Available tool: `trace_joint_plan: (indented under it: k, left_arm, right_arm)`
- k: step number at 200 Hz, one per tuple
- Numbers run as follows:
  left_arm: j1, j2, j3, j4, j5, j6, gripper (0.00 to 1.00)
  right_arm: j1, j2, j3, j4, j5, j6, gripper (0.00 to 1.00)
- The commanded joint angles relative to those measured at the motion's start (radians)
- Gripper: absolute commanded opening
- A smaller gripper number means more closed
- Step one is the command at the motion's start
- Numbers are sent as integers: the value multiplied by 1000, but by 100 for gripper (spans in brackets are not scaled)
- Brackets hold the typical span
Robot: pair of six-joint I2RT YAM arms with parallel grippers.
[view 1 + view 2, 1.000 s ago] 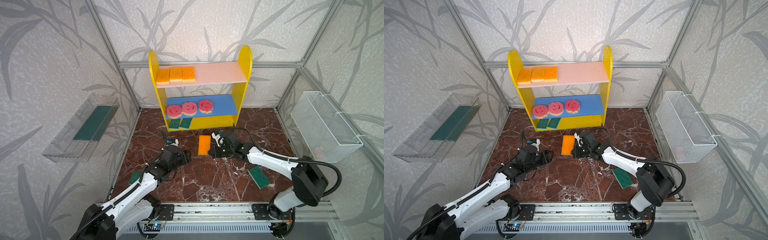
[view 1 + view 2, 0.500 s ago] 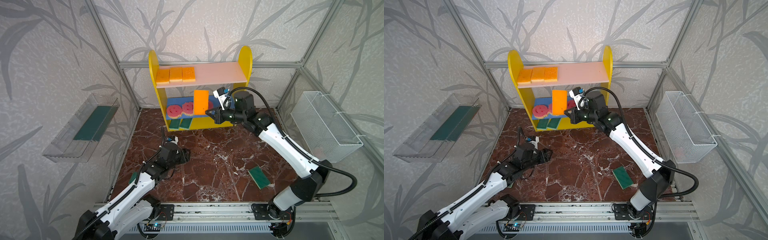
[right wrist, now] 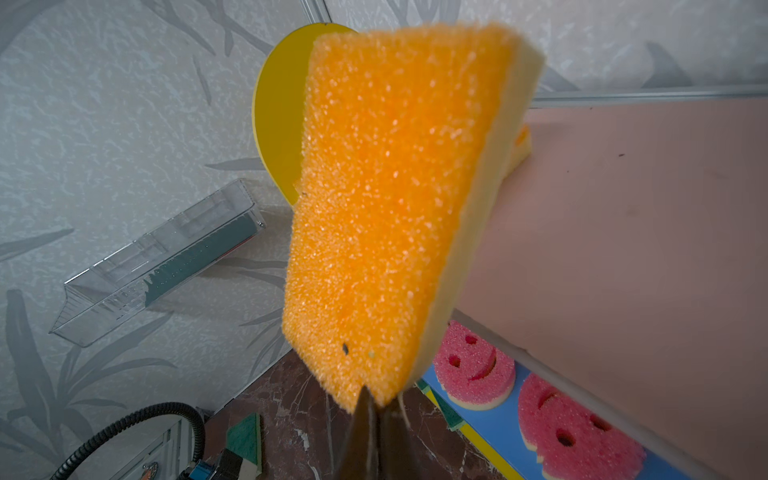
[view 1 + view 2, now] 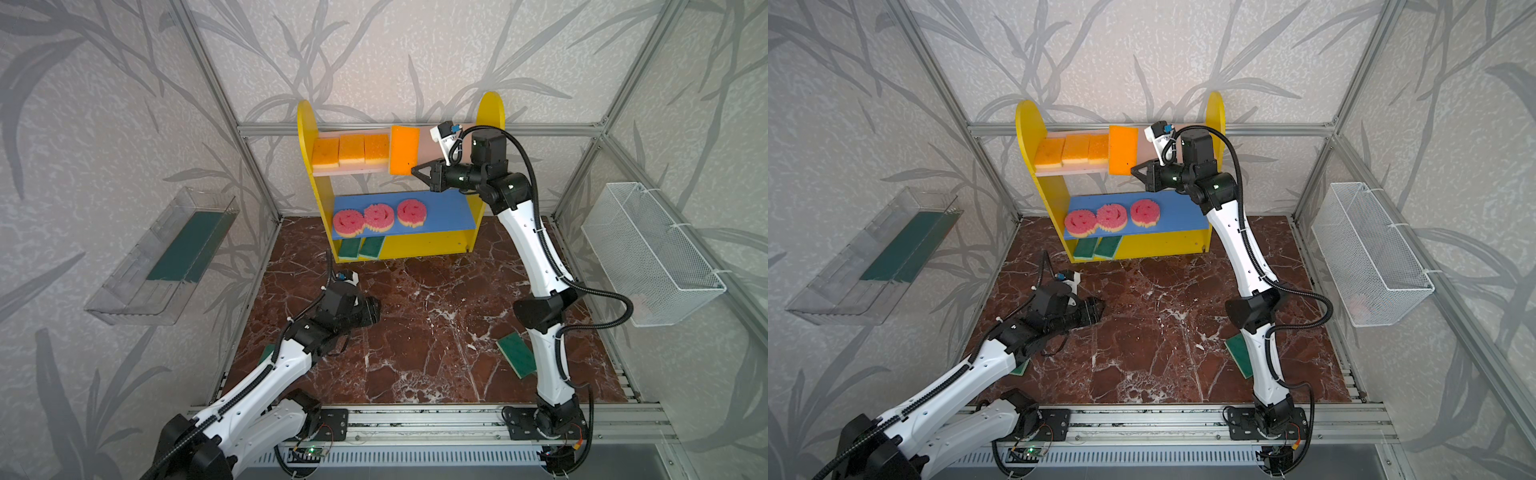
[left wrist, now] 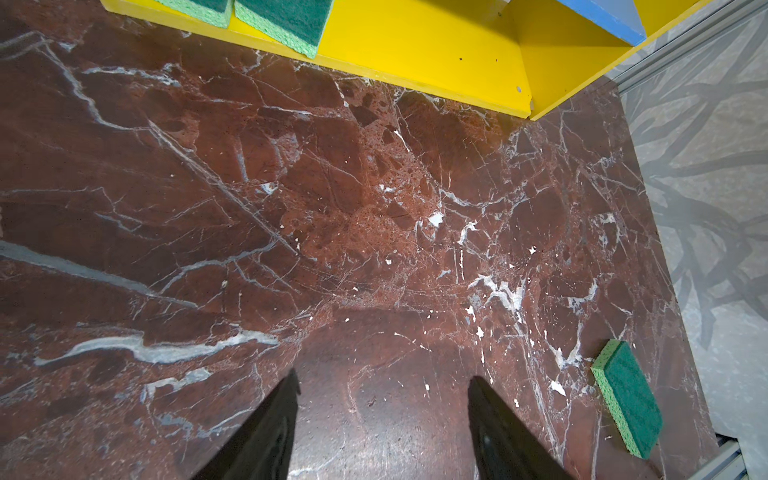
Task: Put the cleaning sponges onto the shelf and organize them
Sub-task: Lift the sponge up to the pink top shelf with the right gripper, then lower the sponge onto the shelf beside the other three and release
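The sponge's corner hangs over the board's front edge, so my right gripper needs to move outward and release that corner over the pink upper board (image 4: 427, 150) (image 3: 512, 260), which lies outward of my gripper.
My right gripper (image 4: 415, 171) is shut on a corner of an orange sponge (image 4: 404, 150), held upright at the front of the shelf's (image 4: 306, 166) pink upper board, right of three orange sponges (image 4: 351, 151) lying in a row. In the right wrist view this sponge (image 3: 390, 199) fills the middle above the shut fingers. Three pink smiley sponges (image 4: 376, 217) sit on the blue board, and two green ones (image 4: 360, 248) lie on the yellow base. One green sponge (image 4: 515, 355) lies on the floor beside the right arm, another (image 4: 266, 353) under the left arm. My left gripper (image 5: 384, 378) is open and empty above the floor.
A clear tray (image 4: 166, 257) with a dark green strip hangs on the left wall. A white wire basket (image 4: 648, 253) hangs on the right wall. Metal frame posts stand at the corners, and a rail (image 4: 415, 419) runs along the front edge.
My right gripper has lifted the orange sponge from the floor up to the pink upper board. The left arm has barely shifted, its gripper still open.
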Motion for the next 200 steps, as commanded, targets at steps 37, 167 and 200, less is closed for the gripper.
trace_joint_plan:
  k: [37,167,200]
  left_arm:
    - [7,4,33,-36,-21,26,66]
    - [8,17,37,-52,-25,16,66]
    - [8,5,22,-51,-22,7,66]
  right_arm:
    - [-28,19,1,91,31,-22,0]
    - [-28,91,31,165,56,-54,0]
    - [-28,102,32,172,68,-57,0]
